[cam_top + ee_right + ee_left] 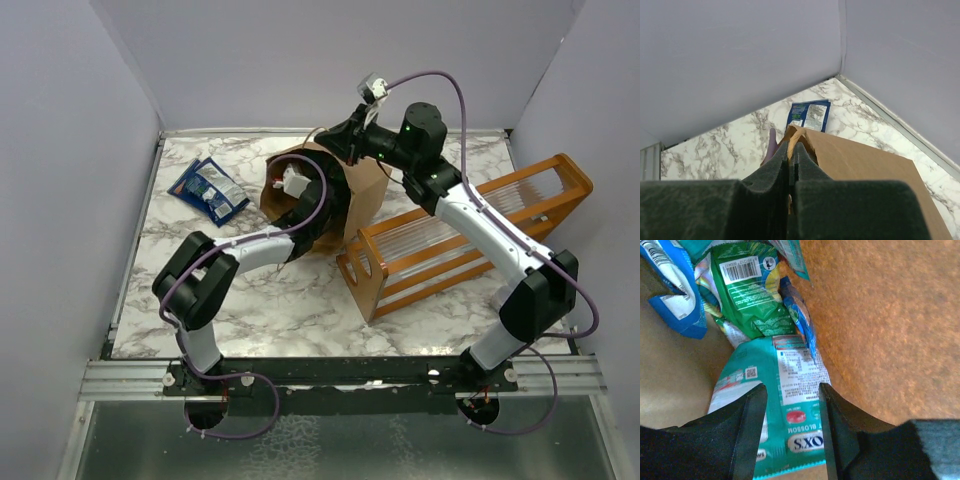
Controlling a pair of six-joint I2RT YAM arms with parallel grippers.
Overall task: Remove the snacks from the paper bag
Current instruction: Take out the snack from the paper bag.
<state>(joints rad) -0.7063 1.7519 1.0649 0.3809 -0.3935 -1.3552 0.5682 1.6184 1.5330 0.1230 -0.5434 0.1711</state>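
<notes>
The blue-and-white packet's edge [801,318] stands up narrow beside the paper bag's side, and my left gripper pushes deeper past the teal packet, then onto it next.
The brown paper bag [360,195] lies on its side at the table's middle back, mouth facing left. My left gripper [791,400] is deep inside it, hidden in the top view, open with a finger on each side of a teal snack packet [790,405]. Behind it lie a green packet [752,290] and a blue-and-white packet [675,295]. My right gripper [793,150] is shut on the bag's twisted paper handle [795,137] and holds the mouth up. Two blue-and-white packets [208,187] lie on the table left of the bag, also in the right wrist view [809,116].
An orange wooden rack with clear slats [470,235] stands right of the bag, close under my right arm. Grey walls close in the back and sides. The marble tabletop [290,300] runs forward to the metal rail at the near edge.
</notes>
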